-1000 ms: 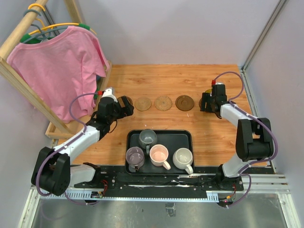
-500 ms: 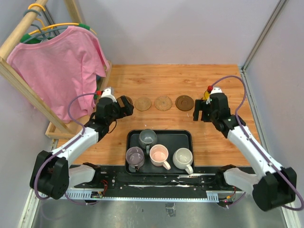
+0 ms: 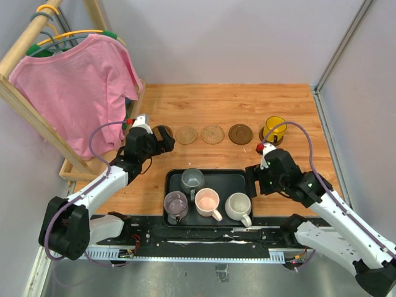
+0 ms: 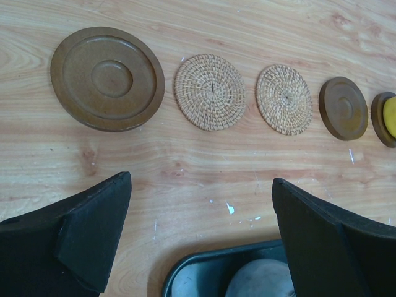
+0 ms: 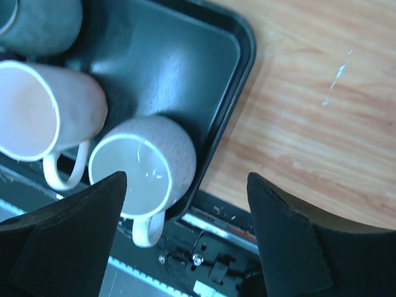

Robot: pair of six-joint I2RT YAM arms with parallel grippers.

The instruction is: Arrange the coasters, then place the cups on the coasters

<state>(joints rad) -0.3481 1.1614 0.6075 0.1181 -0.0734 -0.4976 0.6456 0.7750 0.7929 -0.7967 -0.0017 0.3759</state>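
Observation:
The off-white cup's handle sticks out over the tray's near rim, so my right gripper should move its open fingers back and down to either side of the handle.
Five coasters lie in a row: a dark brown one, two tan woven ones, a dark brown one, and a last one under the yellow cup. On the black tray stand the grey-blue cup, mauve cup, pink cup and off-white cup. My left gripper hovers open near the row's left end, hiding the leftmost coaster from above. My right gripper hangs open over the tray's right rim, beside the off-white cup, holding nothing.
A wooden rack with a pink shirt on hangers stands at the left edge of the table. Grey walls close in the back and right sides. The metal rail with the arm bases runs just in front of the tray.
My right arm has drawn back from the far right to the tray's right side, leaving the yellow cup standing on its coaster. The left arm has barely moved.

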